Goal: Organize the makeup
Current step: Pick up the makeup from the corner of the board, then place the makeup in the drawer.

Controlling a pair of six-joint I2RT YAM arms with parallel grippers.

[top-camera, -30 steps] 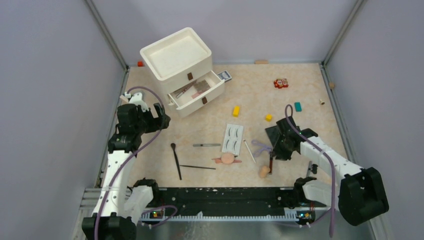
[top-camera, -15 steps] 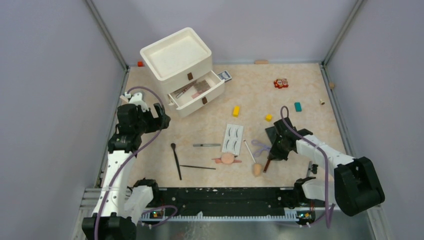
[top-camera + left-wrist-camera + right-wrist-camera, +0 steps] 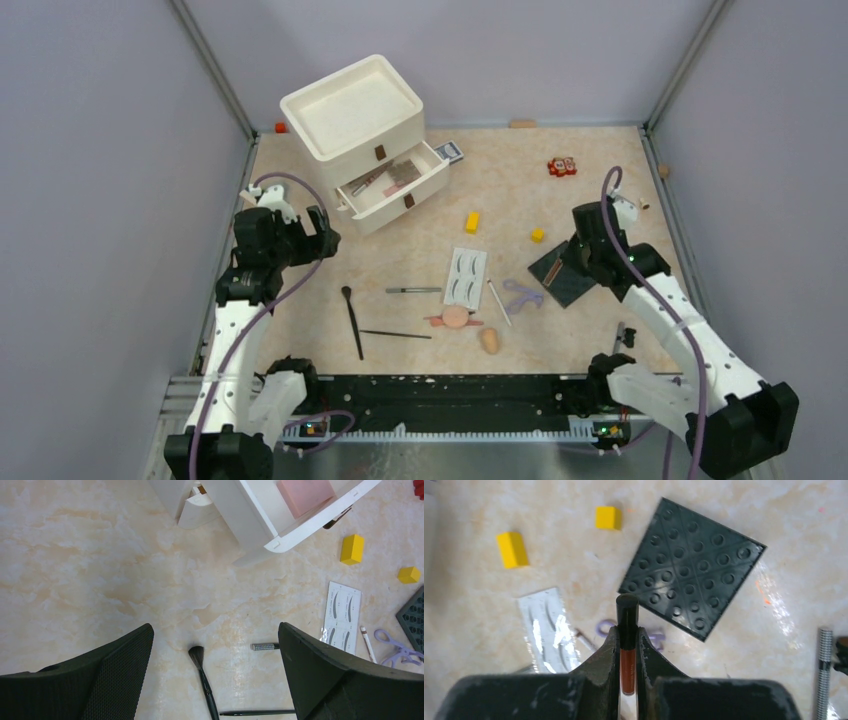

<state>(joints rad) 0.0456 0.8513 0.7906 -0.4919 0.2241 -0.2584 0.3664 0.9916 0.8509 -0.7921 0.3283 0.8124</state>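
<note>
I need to carry the tube with my right gripper outward and to the left in the top view, over the open drawer [image 3: 395,187], and release it there, since makeup already lies there.
My right gripper [image 3: 627,630] is shut on a red-brown lip gloss tube [image 3: 627,665] with a black cap. It holds the tube above the dark studded plate [image 3: 691,567], at the right of the top view [image 3: 578,255]. My left gripper [image 3: 215,630] is open and empty above a black brush [image 3: 202,672], left of the open drawer [image 3: 395,187]. A pink compact [image 3: 305,492] lies in that drawer. On the table lie the white eyelash card [image 3: 465,275], a pencil [image 3: 413,290], a thin brush [image 3: 395,334], the puff [image 3: 455,317], the sponge [image 3: 489,340] and the purple curler [image 3: 522,294].
The white drawer unit [image 3: 350,110] stands at the back left with a blue-grey box [image 3: 449,151] beside it. Yellow blocks [image 3: 471,221] [image 3: 537,235] and a red item [image 3: 561,166] lie toward the back. A silver tube [image 3: 622,335] lies near the right arm's base.
My right arm has risen and swung right and back, carrying the lip gloss tube off the table. The sponge has rolled left. The left arm has not moved.
</note>
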